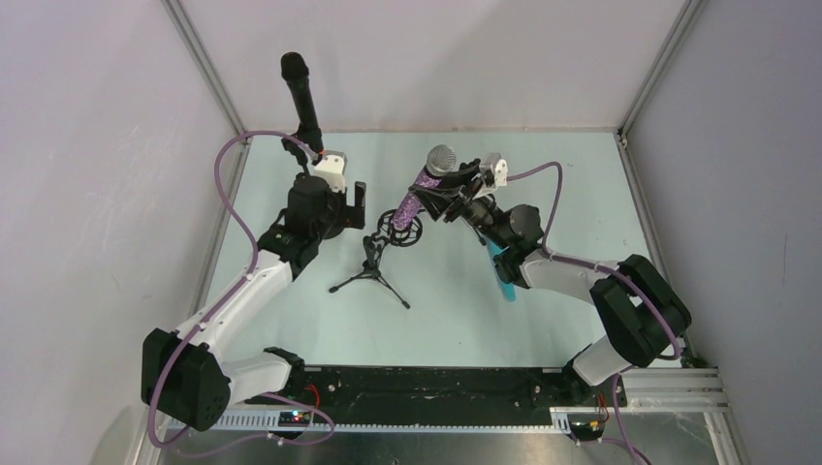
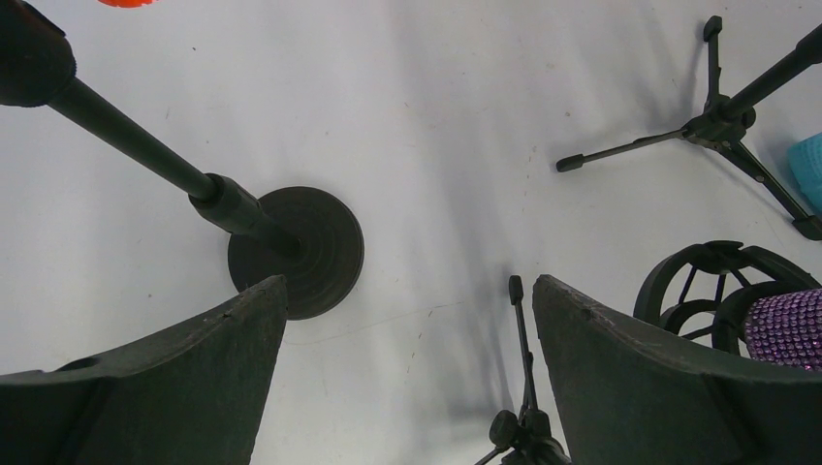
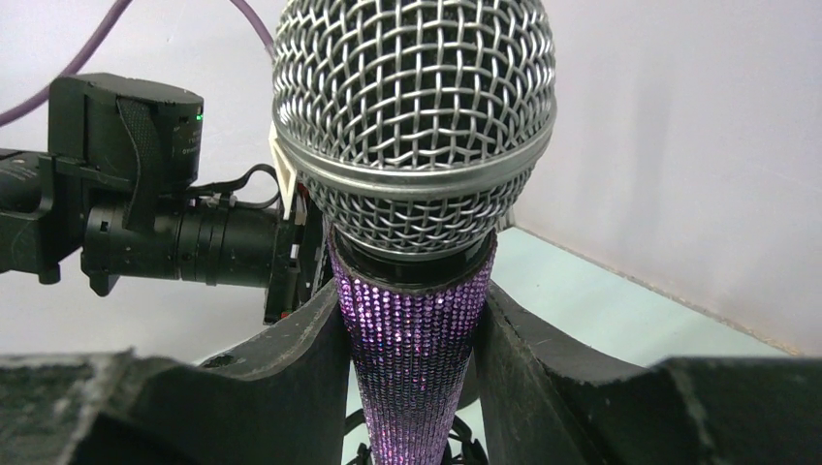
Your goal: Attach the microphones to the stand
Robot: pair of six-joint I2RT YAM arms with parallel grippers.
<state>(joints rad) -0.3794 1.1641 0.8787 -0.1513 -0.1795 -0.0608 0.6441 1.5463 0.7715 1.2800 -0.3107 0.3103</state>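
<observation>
The tripod stand's ring mount point(image 1: 400, 230) point(image 3: 465, 449) is below my right gripper and to the left in the top view. Next I will move my right gripper there, straighten the tilted microphone, lower it and let it go.
The glittery purple microphone point(image 1: 415, 199) with a silver head point(image 3: 415, 116) is tilted, its lower end at the black ring mount point(image 1: 400, 230) of a small tripod stand point(image 1: 371, 276). My right gripper point(image 1: 448, 191) is shut on its purple body point(image 3: 412, 339). The black microphone point(image 1: 300, 97) stands upright on a round-base stand point(image 2: 296, 252) at the back left; an orange bit point(image 2: 121, 3) shows at the left wrist view's top edge. My left gripper point(image 1: 351, 208) is open and empty point(image 2: 409, 291) above the table between the stands. The light blue microphone point(image 1: 505, 274) lies on the table, partly under my right arm.
In the left wrist view a tripod point(image 2: 722, 121) stands at the upper right, and part of another tripod point(image 2: 523, 426) shows at the bottom edge. The ring mount point(image 2: 717, 276) shows at the right. Grey walls and a metal frame enclose the table point(image 1: 572, 194).
</observation>
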